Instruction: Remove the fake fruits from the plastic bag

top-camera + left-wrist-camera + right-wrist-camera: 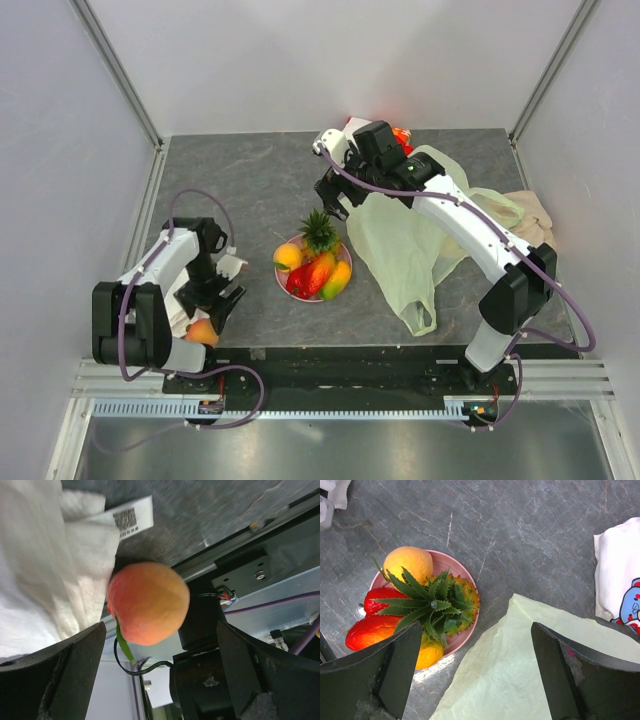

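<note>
My left gripper will next go down onto the peach [203,332] at the front edge of the table and close around it, since both open fingers are still apart from it.
A peach [147,602] lies at the table's front edge, just past my open left gripper [160,675] and apart from both fingers; from above the peach [203,332] sits below that left gripper [225,308]. The pineapple [440,605], an orange [407,562], a red pepper piece [380,597] and a yellow-red mango [370,632] rest on the pink plate [465,630]. To the plate's right the pale-green plastic bag [410,250] lies flat. My right gripper [335,203] hovers open over the bag's edge [530,670], holding nothing.
A white cloth [40,580] with a printed tag [130,517] lies beside the peach. A white-and-red cartoon pouch [620,580] sits at the back right, and a beige cloth [530,215] lies under the bag's far side. The left arm's base [210,680] stands close in front of the peach.
</note>
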### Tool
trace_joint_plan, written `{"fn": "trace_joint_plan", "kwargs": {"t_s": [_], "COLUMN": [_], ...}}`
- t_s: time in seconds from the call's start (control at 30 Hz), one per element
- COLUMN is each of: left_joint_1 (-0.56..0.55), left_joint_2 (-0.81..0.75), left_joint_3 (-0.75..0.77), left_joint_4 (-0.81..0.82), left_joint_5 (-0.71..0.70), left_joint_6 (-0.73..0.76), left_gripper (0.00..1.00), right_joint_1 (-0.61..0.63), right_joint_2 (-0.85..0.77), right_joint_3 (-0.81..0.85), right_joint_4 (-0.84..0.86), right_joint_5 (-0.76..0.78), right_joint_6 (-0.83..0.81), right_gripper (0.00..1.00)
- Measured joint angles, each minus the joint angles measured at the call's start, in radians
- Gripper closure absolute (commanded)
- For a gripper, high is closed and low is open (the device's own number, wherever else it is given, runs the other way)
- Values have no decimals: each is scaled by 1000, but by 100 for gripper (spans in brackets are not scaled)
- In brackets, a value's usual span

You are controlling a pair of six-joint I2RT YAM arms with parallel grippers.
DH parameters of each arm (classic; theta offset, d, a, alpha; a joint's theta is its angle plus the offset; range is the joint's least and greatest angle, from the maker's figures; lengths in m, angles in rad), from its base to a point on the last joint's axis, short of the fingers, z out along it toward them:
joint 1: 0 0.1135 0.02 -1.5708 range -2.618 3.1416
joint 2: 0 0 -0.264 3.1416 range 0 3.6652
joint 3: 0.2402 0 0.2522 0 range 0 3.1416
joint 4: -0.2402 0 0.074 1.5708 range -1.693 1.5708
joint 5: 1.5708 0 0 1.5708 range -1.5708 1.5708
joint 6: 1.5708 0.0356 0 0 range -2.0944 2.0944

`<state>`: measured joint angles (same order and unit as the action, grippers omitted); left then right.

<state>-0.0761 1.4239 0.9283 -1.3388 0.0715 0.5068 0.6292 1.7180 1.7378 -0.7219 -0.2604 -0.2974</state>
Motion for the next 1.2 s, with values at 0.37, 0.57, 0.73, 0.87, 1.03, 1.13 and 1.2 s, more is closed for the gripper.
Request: {"fn": "trace_joint_plan", "kwargs": {"t_s": [0.37,0.57,0.73,0.87,1.03,1.13,1.2], "left_joint_1": [70,70,64,36,22,6,-8], "left_joint_2": [-46,21,85,98,111,122,122], "left_joint_3": [-94,-69,-63,-98,-122,-118,-110], "left_joint_4": [-2,-1,2,11,9,4,2], "left_joint_5": [-126,-108,-78,-71,-74,-68,-51], "left_joint_6": [-8,-7,-8,-8,-11,-11,-11], "left_gripper": [2,2,5,20,42,48,57], "right_joint_1": [0,0,0,-3,-11,-21,-26], "right_joint_2": [74,194,198,196,194,194,194], "right_joint_3": [41,175,179,178,178,178,178], "right_joint_4": [-27,-74,-88,-92,-93,-95,-95], "right_joint_5": [-50,-61,-61,-60,-60,-61,-61], "right_joint_6": [13,10,6,-5,-13,-14,-15], "right_gripper": [2,2,2,2,2,2,2]}}
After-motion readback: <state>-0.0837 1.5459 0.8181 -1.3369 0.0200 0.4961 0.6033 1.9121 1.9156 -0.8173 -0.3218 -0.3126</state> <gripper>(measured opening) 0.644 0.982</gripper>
